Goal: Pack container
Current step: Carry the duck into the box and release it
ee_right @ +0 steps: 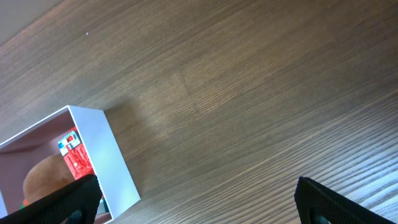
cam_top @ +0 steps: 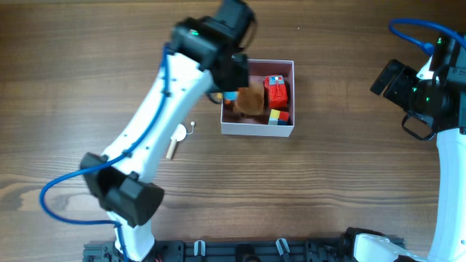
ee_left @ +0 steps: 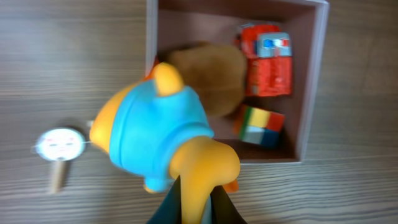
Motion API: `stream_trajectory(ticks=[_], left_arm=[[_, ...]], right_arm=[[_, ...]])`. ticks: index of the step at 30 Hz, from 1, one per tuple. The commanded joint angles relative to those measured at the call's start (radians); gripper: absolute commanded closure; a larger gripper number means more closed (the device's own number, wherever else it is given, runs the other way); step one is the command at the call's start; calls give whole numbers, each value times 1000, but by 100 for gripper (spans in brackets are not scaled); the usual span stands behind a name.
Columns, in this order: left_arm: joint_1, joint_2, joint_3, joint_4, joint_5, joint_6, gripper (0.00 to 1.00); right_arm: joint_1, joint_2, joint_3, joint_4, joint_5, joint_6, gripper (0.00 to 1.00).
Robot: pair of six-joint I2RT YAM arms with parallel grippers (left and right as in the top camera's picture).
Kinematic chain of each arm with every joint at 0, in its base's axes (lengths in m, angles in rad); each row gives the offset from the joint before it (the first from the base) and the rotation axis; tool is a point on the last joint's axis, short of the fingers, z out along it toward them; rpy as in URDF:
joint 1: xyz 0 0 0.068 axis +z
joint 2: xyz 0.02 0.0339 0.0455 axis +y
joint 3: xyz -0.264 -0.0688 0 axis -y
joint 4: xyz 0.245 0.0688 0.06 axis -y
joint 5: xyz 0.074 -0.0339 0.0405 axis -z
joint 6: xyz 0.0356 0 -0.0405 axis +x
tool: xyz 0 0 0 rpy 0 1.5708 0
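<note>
The blue and orange toy hangs partly outside the box. I should move my left gripper toward the cube and down beside the brown plush (cam_top: 250,101) next to release the toy.
The container (cam_top: 285,131) is a square white box with a pinkish inside, at the table's middle back. It holds a brown plush (cam_top: 250,101), a red toy (cam_top: 277,92) and a multicoloured cube (cam_top: 275,116). My left gripper (ee_left: 198,208) is shut on the orange leg of a blue and orange rubber toy (ee_left: 152,127), held above the box's left wall (ee_left: 151,37). The same toys show in the left wrist view: brown plush (ee_left: 211,71), red toy (ee_left: 268,62), cube (ee_left: 261,124). My right gripper (ee_right: 199,205) is open and empty, far right of the box (ee_right: 109,155).
A small round white face charm on a wooden stick (cam_top: 177,138) lies on the table left of the box; it also shows in the left wrist view (ee_left: 60,144). The right arm (cam_top: 437,80) stands at the right edge.
</note>
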Motion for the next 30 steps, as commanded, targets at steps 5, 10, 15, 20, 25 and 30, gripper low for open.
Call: stream_trajectory(ticks=[5,10,15,20,25,30], left_arm=[[-114,113,-16,28,-54,-143,92],[-123,179,-16,31,-62,-166,92],[-123,267,-16,40,-92,-187,91],[-123,336,-16,48,-91,-188,83],[-123,352,-16,64,-91,-187,69],[-126,353,-16,16,-23,-188,78]], right_arm=[[-2,6,5,1,-11,-5,0],[-2,6,5,1,-11,-5,0],[-2,6,5,1,-11,-5,0],[-2,6,5,1,-11,-5,0],[-2,6,5,1,-11,-5,0],[-2,6,5,1,-11,-5,0]])
